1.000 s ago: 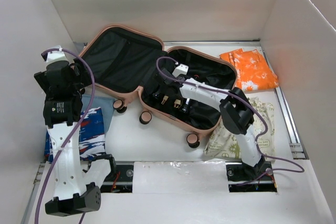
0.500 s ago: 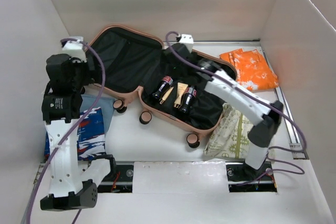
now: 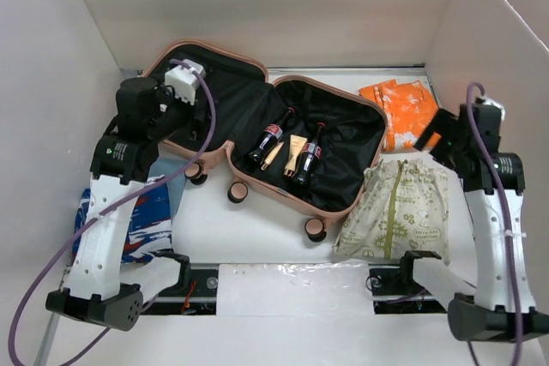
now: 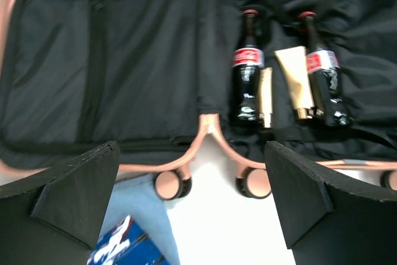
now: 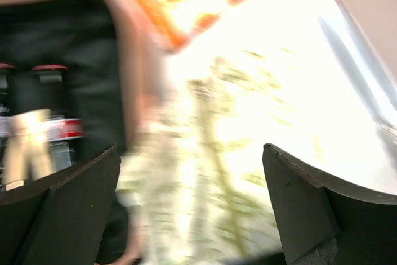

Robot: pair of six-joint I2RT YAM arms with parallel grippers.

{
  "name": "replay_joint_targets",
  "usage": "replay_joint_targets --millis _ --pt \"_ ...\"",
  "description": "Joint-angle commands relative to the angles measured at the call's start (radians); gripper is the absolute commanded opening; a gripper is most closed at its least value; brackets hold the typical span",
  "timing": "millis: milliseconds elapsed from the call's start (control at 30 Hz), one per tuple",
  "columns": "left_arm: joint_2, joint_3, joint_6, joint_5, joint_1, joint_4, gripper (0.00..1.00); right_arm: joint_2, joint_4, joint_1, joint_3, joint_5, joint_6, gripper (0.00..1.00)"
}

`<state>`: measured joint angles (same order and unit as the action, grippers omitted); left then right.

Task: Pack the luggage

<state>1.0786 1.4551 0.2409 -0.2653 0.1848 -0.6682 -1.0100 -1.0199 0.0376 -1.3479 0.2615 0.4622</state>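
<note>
The green-patterned pouch (image 3: 396, 207) is still outside the luggage, so my right gripper will next move down and back onto the pouch's edge that faces away from the luggage.
The luggage (image 3: 336, 208) lies open, its lid (image 3: 202, 96) at the left and its base at the right, both lined in black. In the base lie two cola bottles (image 3: 268, 139) (image 3: 309, 156) with two tan tubes (image 3: 295, 151) between them. My left gripper (image 4: 191, 147) hangs open and empty, high over the lid's near-left side, with the luggage wheels (image 4: 170, 184) below its fingers. My right gripper (image 3: 442, 136) is also open and empty. It hovers to the right of the luggage, over a green-patterned pouch (image 3: 396, 207). The right wrist view is blurred by motion.
An orange patterned packet (image 3: 407, 113) lies at the back right, behind the pouch. A blue printed packet (image 3: 137, 216) on a light blue cloth (image 3: 176, 179) lies left of the luggage. White walls close in the table on the left, back and right.
My right gripper opened, left the bottles and tubes in the luggage base, and swung out to the right over the pouch. My left arm moved right, toward the lid.
</note>
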Motion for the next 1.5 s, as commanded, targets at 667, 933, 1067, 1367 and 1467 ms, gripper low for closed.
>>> replay_joint_targets --millis 667,933,1067,1367,1467 --pt "-0.043 0.065 -0.017 0.098 0.133 0.053 1.00 -0.545 0.067 -0.447 0.247 -0.147 -0.415 1.00" --pt "-0.016 0.105 -0.017 0.132 0.133 0.021 1.00 -0.653 0.179 -0.484 0.331 -0.202 -0.450 1.00" --pt "0.006 0.128 -0.017 0.132 0.119 0.012 1.00 -0.705 0.225 -0.484 0.331 -0.235 -0.471 1.00" --pt "0.026 0.169 -0.003 0.169 0.067 0.002 1.00 -0.819 0.331 -0.513 0.380 -0.475 -0.493 0.67" --pt "0.026 0.169 0.006 0.178 0.047 0.002 1.00 -0.819 0.362 -0.528 0.406 -0.517 -0.481 0.24"
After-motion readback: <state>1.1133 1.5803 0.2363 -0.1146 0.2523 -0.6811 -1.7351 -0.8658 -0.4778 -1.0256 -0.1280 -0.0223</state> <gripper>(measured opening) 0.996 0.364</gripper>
